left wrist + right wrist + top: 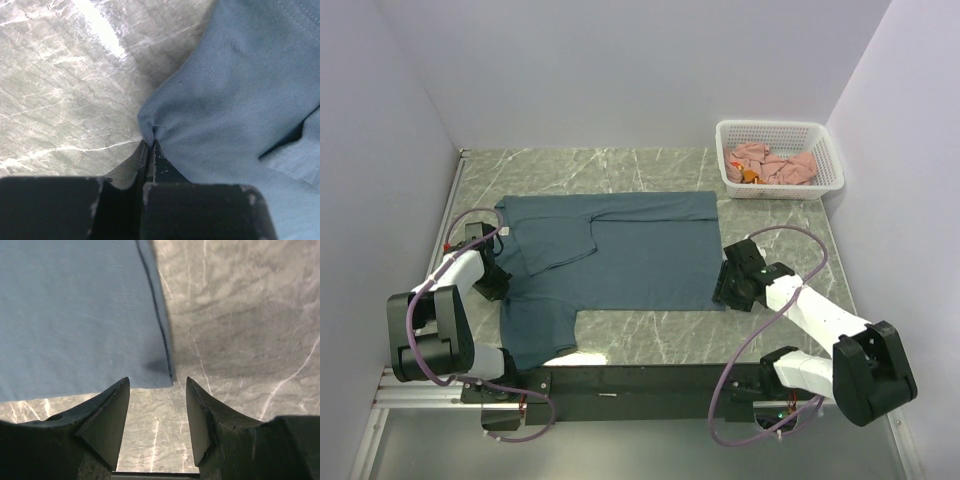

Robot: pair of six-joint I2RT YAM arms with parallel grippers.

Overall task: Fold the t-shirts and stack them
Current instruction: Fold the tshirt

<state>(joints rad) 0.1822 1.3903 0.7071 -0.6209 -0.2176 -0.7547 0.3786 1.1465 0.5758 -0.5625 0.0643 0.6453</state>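
The robot's right gripper should go down next onto the t-shirt's near hem corner (722, 307) (165, 380), because that corner lies flat on the marble just ahead of the gripper's open fingers.
The dark slate-blue t-shirt (620, 255) lies spread on the marble table, one sleeve folded onto its body, another sleeve hanging toward the near edge. My left gripper (492, 280) is shut on the shirt's left edge; the left wrist view shows cloth (225, 100) pinched between the closed fingertips (150, 144). My right gripper (728, 288) is open just off the shirt's near right corner; in the right wrist view that corner (165, 377) lies just ahead of the spread fingers (107, 410), untouched. Salmon-pink shirts (770, 165) lie crumpled in the basket.
A white plastic lattice basket (825, 150) stands at the far right corner of the table. Grey walls close in the left, back and right sides. The black rail with the arm bases (620, 385) runs along the near edge.
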